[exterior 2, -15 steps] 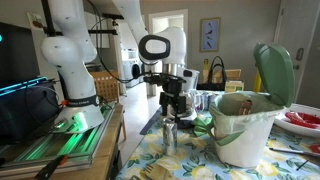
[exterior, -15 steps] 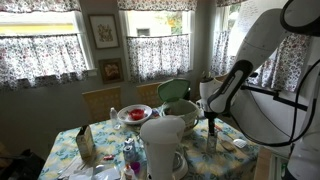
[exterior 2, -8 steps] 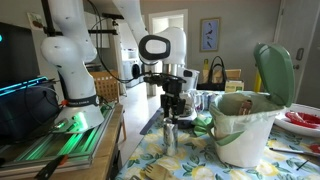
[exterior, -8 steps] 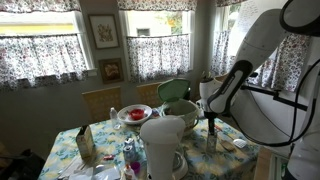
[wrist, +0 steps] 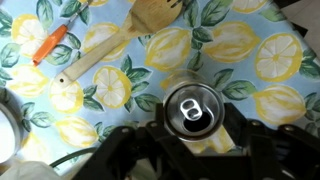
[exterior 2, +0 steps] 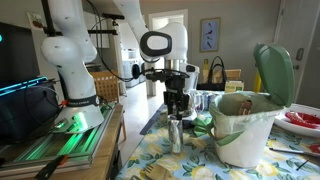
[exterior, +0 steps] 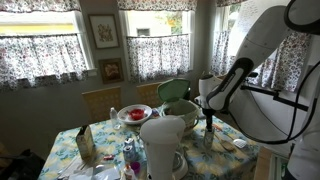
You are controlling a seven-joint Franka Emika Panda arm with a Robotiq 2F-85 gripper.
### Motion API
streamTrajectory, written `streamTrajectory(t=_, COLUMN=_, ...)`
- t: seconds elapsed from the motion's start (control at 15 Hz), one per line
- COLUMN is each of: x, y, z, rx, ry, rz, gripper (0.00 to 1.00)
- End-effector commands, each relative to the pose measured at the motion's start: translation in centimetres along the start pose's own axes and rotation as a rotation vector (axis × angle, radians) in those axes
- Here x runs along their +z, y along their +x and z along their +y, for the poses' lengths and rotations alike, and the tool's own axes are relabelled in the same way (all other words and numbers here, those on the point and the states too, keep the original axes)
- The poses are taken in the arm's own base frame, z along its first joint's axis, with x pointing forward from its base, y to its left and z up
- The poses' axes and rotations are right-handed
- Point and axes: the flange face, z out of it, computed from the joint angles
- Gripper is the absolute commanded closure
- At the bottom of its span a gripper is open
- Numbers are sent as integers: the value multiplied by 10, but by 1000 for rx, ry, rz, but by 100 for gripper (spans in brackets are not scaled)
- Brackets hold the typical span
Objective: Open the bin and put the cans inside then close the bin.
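The bin's rim is outward of my gripper and above the can, so my gripper should go up, carry the can point(exterior 2: 176, 134) outward and lower it into the bin's opening point(exterior 2: 241, 104).
A silvery can point(wrist: 193, 109) is held upright just above the lemon-print tablecloth, its opened top facing the wrist camera. My gripper point(wrist: 196, 124) is shut on the can, with one dark finger pressed against each side. In both exterior views the can point(exterior 2: 176, 134) point(exterior: 207, 137) hangs under the gripper point(exterior 2: 177, 112), just beside the bin. The pale mint-green bin point(exterior 2: 243, 128) point(exterior: 178, 110) stands with its domed lid point(exterior 2: 276, 74) swung up and open.
A wooden spatula point(wrist: 112, 48) and an orange-handled tool point(wrist: 52, 43) lie on the cloth beyond the can. A large white jug point(exterior: 163, 145), a red-filled bowl point(exterior: 133, 114), a clear plastic bottle point(exterior: 130, 156) and a carton point(exterior: 85, 145) crowd the table. The robot base point(exterior 2: 75, 70) stands nearby.
The jaws have shut on the can. Gripper and can have shifted slightly toward the bin.
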Motion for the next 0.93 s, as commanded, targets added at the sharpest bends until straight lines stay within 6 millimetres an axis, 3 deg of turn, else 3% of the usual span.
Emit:
streamTrajectory(t=0.0, x=-43, y=4, z=11, rx=13, ry=-39, rz=55, gripper=65)
streamTrajectory(t=0.53, x=-135, y=10, z=42, rx=80, ry=-89, rz=149, gripper=65)
streamTrajectory(t=0.87, x=-181, y=12, z=64, rx=127, ry=-149, rz=236, gripper=65)
